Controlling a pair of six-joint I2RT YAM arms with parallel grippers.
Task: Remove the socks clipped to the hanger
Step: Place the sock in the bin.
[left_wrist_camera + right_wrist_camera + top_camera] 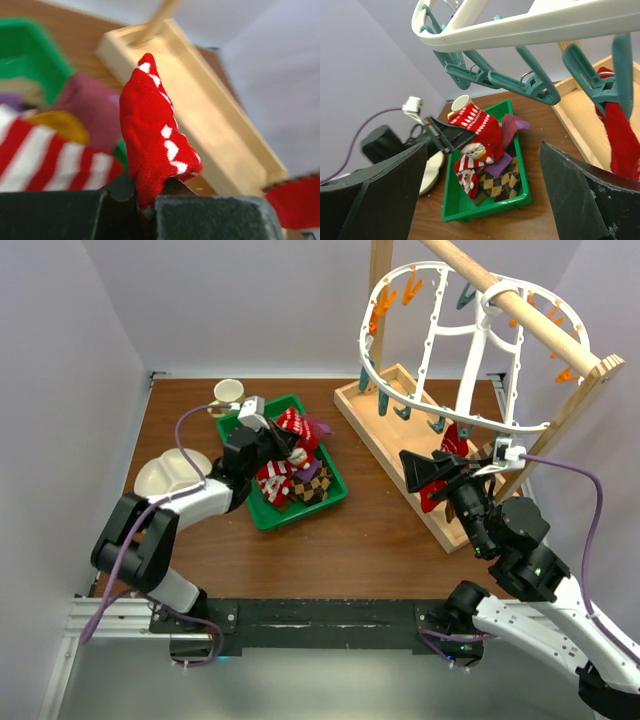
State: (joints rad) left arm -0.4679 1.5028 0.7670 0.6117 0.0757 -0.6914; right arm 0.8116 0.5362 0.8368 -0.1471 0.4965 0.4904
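Note:
My left gripper will lower the red sock, tipping its fingers down toward the socks piled in the green bin.
The white oval hanger (440, 350) hangs from a wooden rail, with orange and teal clips along its rim (520, 27). One red sock (620, 135) hangs from a teal clip (615, 75) at its near right side. My right gripper (440, 475) is open just below and in front of that sock, with nothing between its fingers (482, 145). My left gripper (283, 440) is shut on a red sock with white marks (150, 130), holding it over the green bin (335, 502). Several other socks (295, 480) lie piled in the bin.
The wooden stand's tray base (400, 440) sits on the brown table right of the bin, and its rail (520, 305) slants overhead. A cup (228, 392) and a white dish (165, 475) are at the back left. Walls close in on the left and right.

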